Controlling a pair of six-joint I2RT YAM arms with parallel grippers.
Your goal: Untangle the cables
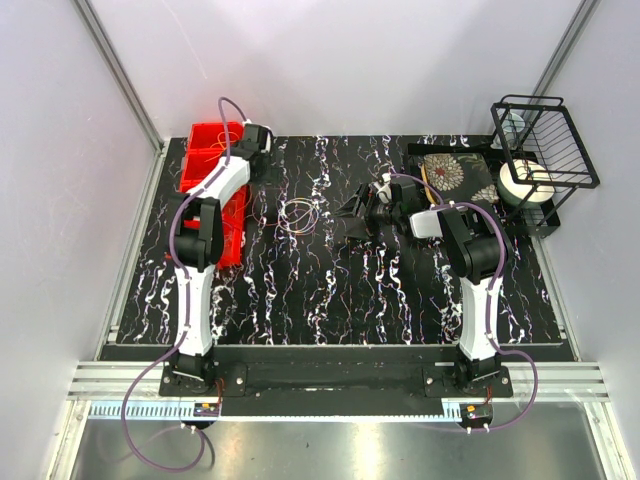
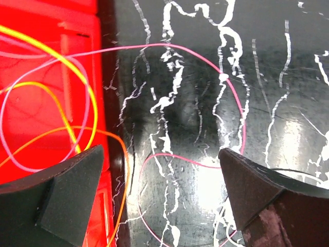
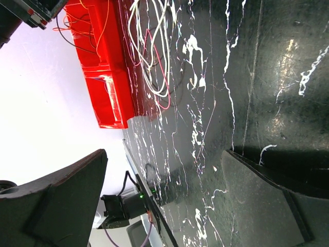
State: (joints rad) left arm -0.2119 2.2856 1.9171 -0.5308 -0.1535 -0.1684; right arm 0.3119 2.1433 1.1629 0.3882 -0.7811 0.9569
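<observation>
I will next move my left gripper away from the bin (image 1: 212,160) and lower it onto the bend of the pink loop (image 2: 229,82), because the loop spreads onto the table beside the bin.
A small tangle of thin cables (image 1: 300,213) lies on the black marbled table, left of centre; it shows white, yellow and pink in the right wrist view (image 3: 151,51). More loops lie in the red bin (image 1: 212,160). In the left wrist view a yellow cable (image 2: 77,67) and an orange cable (image 2: 121,154) lie in the bin or over its edge, and a pink loop (image 2: 229,82) spreads onto the table. My left gripper (image 2: 162,190) is open and empty above the bin's right edge (image 1: 258,142). My right gripper (image 1: 352,208) is open and empty (image 3: 164,200), just right of the tangle.
The red bin (image 3: 108,67) stands at the back left. A black wire basket (image 1: 545,150), a white roll (image 1: 525,182) and a flower-patterned flat thing (image 1: 455,172) are at the back right. Grey walls enclose the table.
</observation>
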